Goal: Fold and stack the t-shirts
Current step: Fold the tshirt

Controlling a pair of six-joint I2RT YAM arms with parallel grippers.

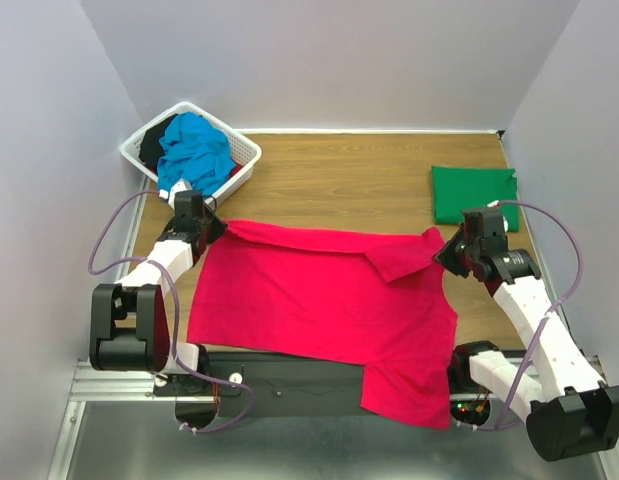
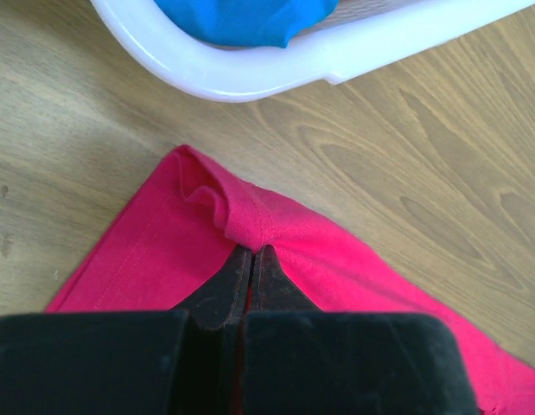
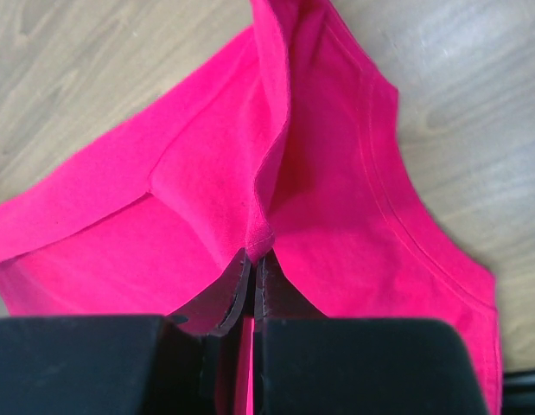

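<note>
Next, my left gripper draws slightly back from the basket, lowers the shirt's pinched fold onto the shirt layer beneath and releases, since the shirt's corner bunches at its fingers.
A crimson-pink t-shirt (image 1: pixel 319 300) lies spread over the middle of the table, its lower right part hanging over the near edge. My left gripper (image 1: pixel 211 222) is shut on the shirt's far left corner (image 2: pixel 241 216), which bunches at the fingertips. My right gripper (image 1: pixel 449 250) is shut on a pinched fold of the same shirt (image 3: pixel 267 216) at its far right corner. A green t-shirt (image 1: pixel 474 193) lies folded at the back right. A turquoise-blue t-shirt (image 1: pixel 196 152) is heaped in the basket.
The white lattice laundry basket (image 1: pixel 245 160) stands at the back left, just beyond my left gripper; its rim (image 2: pixel 250 73) shows close in the left wrist view. Dark cloth (image 1: pixel 151 146) lies in the basket too. Grey walls enclose the table on three sides.
</note>
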